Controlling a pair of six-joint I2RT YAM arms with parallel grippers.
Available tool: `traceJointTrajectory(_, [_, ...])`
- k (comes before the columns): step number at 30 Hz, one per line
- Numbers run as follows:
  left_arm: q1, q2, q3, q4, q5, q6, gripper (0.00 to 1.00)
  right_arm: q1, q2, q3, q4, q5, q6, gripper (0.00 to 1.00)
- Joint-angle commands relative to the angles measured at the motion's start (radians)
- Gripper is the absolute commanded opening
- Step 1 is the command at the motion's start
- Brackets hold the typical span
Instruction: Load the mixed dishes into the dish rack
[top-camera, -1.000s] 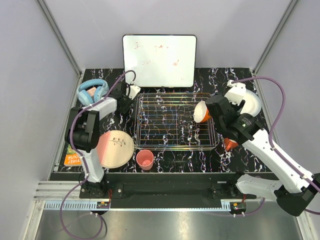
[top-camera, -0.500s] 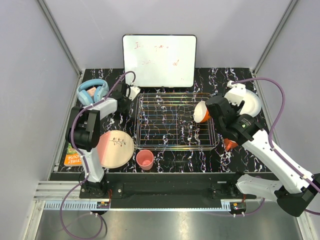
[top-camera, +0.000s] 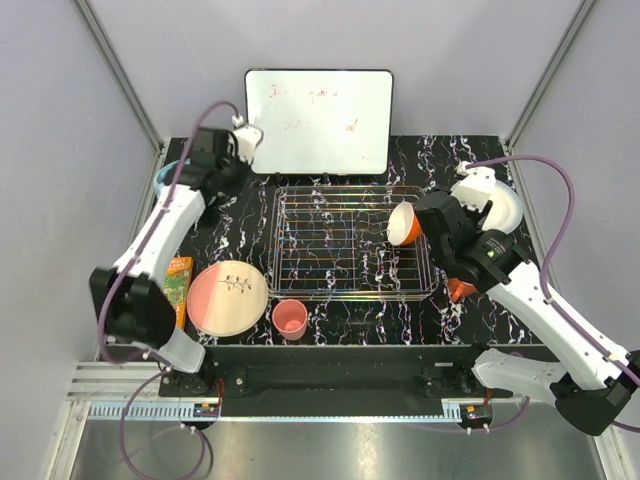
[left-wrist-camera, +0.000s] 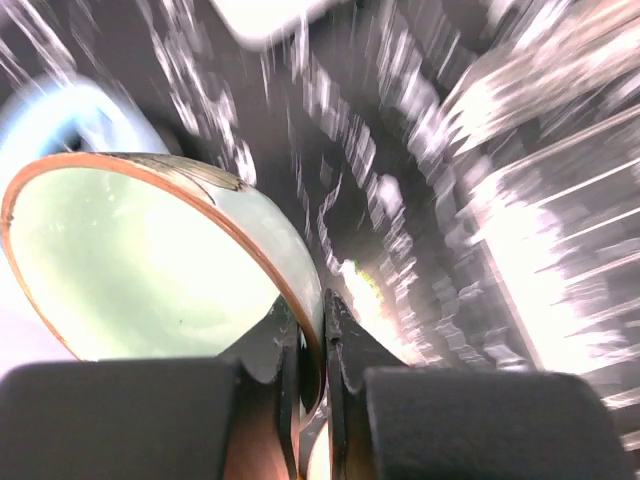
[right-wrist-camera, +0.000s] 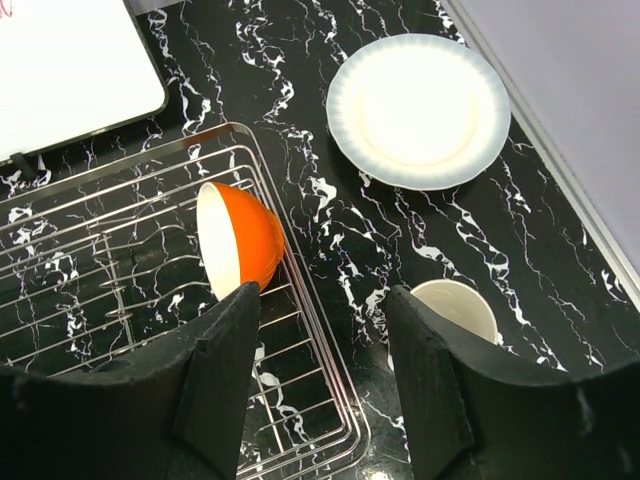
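Observation:
Right of my left gripper in the top view is the rack's empty near corner (top-camera: 407, 279) by the orange bowl: I should swing across, lower and release the mint-green bowl.
My left gripper (left-wrist-camera: 322, 305) is shut on the rim of the mint-green bowl (left-wrist-camera: 130, 260), which it holds up at the back left (top-camera: 246, 138) near the whiteboard. The orange bowl (right-wrist-camera: 238, 238) stands on edge inside the right end of the dish rack (top-camera: 350, 240). Just short of it, over the rack's corner, my right gripper (right-wrist-camera: 320, 370) is open and holds nothing. The white plate (right-wrist-camera: 418, 110) lies at the back right and the orange mug (right-wrist-camera: 455, 308) sits upright beside the rack. The pink plate (top-camera: 228, 297) and small pink cup (top-camera: 290, 319) rest at the front left.
A whiteboard (top-camera: 318, 120) leans at the back behind the rack. Light-blue headphones (top-camera: 163, 177) lie at the far left, mostly under the left arm. An orange book (top-camera: 178, 280) lies by the left edge beside the pink plate.
My left gripper closed on the mint-green bowl and carried it up and back toward the whiteboard, uncovering the book. The right gripper backed off slightly from the orange bowl.

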Motion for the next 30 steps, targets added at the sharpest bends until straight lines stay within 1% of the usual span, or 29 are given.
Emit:
traceJointTrajectory(1, [-0.051,-0.216,0.259,-0.165,0.207,-0.160,0.00,0.007,-0.037,0.028,0.023,0.081,-0.013,0.62])
traceJointTrajectory(2, [-0.075,-0.231,0.288,-0.190,0.297,-0.221,0.00,0.007,-0.042,0.028,0.012,0.088,-0.002,0.62])
traceJointTrajectory(3, [-0.089,-0.248,0.285,-0.207,0.349,-0.257,0.00,0.007,-0.054,0.028,0.009,0.095,0.004,0.62])
traceJointTrajectory(4, [-0.102,-0.277,0.277,-0.207,0.461,-0.294,0.00,0.007,-0.063,0.026,0.003,0.110,0.010,0.62])
traceJointTrajectory(5, [-0.132,-0.288,0.250,-0.204,0.518,-0.375,0.00,0.007,-0.073,0.025,-0.005,0.120,0.025,0.62])
traceJointTrajectory(7, [-0.168,-0.307,0.195,-0.152,0.657,-0.455,0.00,0.007,-0.105,0.020,-0.014,0.140,0.039,0.62])
traceJointTrajectory(8, [-0.215,-0.308,0.140,-0.128,0.688,-0.514,0.00,0.007,-0.117,0.019,-0.028,0.147,0.056,0.62])
traceJointTrajectory(10, [-0.272,-0.305,0.089,-0.034,0.741,-0.558,0.00,0.005,-0.157,0.011,-0.040,0.164,0.070,0.62])
traceJointTrajectory(11, [-0.325,-0.302,0.043,0.004,0.751,-0.605,0.00,0.005,-0.171,0.009,-0.054,0.169,0.082,0.62])
traceJointTrajectory(12, [-0.350,-0.299,0.024,0.099,0.758,-0.640,0.00,0.005,-0.194,0.006,-0.064,0.181,0.091,0.62])
traceJointTrajectory(13, [-0.373,-0.287,0.009,0.139,0.800,-0.676,0.00,0.007,-0.205,0.005,-0.077,0.186,0.098,0.62])
traceJointTrajectory(14, [-0.417,-0.265,0.016,0.164,0.822,-0.726,0.00,0.007,-0.215,0.005,-0.101,0.192,0.114,0.61])
traceJointTrajectory(16, [-0.479,-0.186,0.049,0.202,0.853,-0.766,0.00,0.007,-0.244,0.003,-0.121,0.206,0.128,0.61])
traceJointTrajectory(18, [-0.511,-0.109,0.069,0.248,0.850,-0.845,0.00,0.005,-0.271,-0.001,-0.141,0.213,0.145,0.62])
traceJointTrajectory(19, [-0.545,-0.086,0.091,0.271,0.868,-0.877,0.00,0.007,-0.277,-0.003,-0.146,0.213,0.148,0.62])
traceJointTrajectory(21, [-0.576,-0.029,0.112,0.343,0.870,-0.923,0.00,0.007,-0.281,-0.006,-0.158,0.213,0.157,0.62])
traceJointTrajectory(22, [-0.599,-0.015,0.112,0.391,0.885,-0.985,0.00,0.007,-0.280,-0.006,-0.164,0.215,0.162,0.62])
traceJointTrajectory(23, [-0.608,-0.002,0.121,0.449,0.885,-1.016,0.00,0.007,-0.271,-0.004,-0.181,0.213,0.179,0.62])
traceJointTrajectory(24, [-0.614,0.035,0.128,0.472,0.883,-1.050,0.00,0.007,-0.268,-0.003,-0.190,0.212,0.190,0.62])
traceJointTrajectory(25, [-0.625,0.051,0.130,0.504,0.885,-1.125,0.00,0.007,-0.263,-0.001,-0.201,0.210,0.197,0.62])
traceJointTrajectory(26, [-0.628,0.071,0.119,0.578,0.874,-1.165,0.00,0.007,-0.254,-0.001,-0.204,0.209,0.200,0.62])
traceJointTrajectory(27, [-0.631,0.080,0.107,0.607,0.851,-1.205,0.00,0.007,-0.249,0.002,-0.206,0.210,0.200,0.62])
traceJointTrajectory(28, [-0.633,0.092,0.081,0.661,0.842,-1.295,0.00,0.008,-0.245,0.002,-0.209,0.210,0.202,0.62])
traceJointTrajectory(29, [-0.634,0.113,0.070,0.746,0.827,-1.337,0.00,0.007,-0.237,0.000,-0.207,0.212,0.200,0.62])
traceJointTrajectory(30, [-0.637,0.127,0.064,0.791,0.813,-1.374,0.00,0.007,-0.234,0.000,-0.212,0.209,0.200,0.62])
